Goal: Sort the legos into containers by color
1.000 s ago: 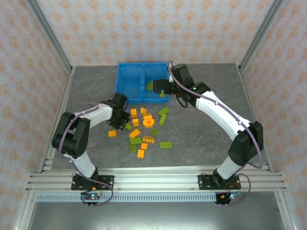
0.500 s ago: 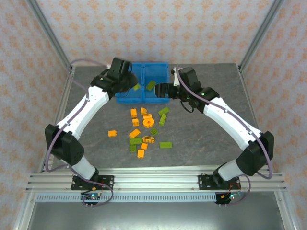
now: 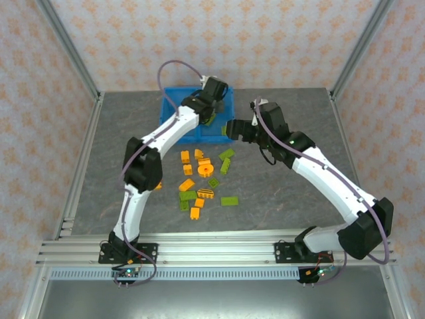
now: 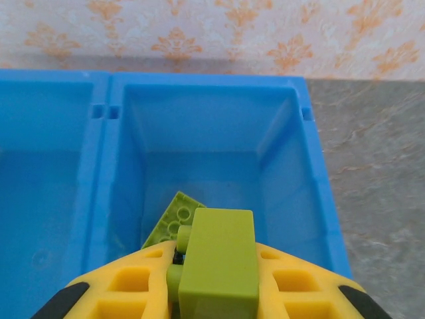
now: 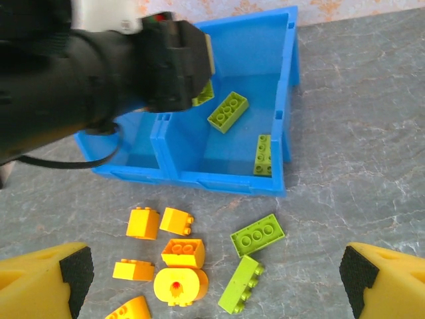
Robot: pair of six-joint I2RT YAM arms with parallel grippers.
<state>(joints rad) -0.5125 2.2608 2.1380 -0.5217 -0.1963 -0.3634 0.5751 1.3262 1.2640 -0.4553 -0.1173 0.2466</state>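
Observation:
The left gripper moves down and away from the containers' divider next, over the container's open bottom beside the green plate, to release the brick, since green pieces lie there.
My left gripper [image 4: 214, 292] is shut on a lime green lego brick [image 4: 219, 246] and hangs over the right compartment of the blue containers [image 4: 312, 179]. A green plate [image 4: 171, 219] lies below it in that compartment. In the top view the left gripper [image 3: 214, 98] reaches over the bin [image 3: 174, 113]. My right gripper [image 3: 230, 128] stands open just off the bin's front right corner, nothing between its fingers [image 5: 46, 282]. Two more green bricks [image 5: 228, 111] [image 5: 263, 155] lie in the right compartment. Loose orange and green legos [image 3: 199, 176] are scattered on the table.
The left arm's black wrist [image 5: 99, 80] crosses above the bin's left compartment. Close in front of the bin lie orange bricks [image 5: 143, 222], an orange round piece [image 5: 180, 284] and two green bricks [image 5: 257, 234]. Metal frame posts [image 3: 73, 46] border the grey table.
The left arm swung from the pile at the table's left up over the bin, carrying the green brick. The right gripper drew back from the bin toward the right.

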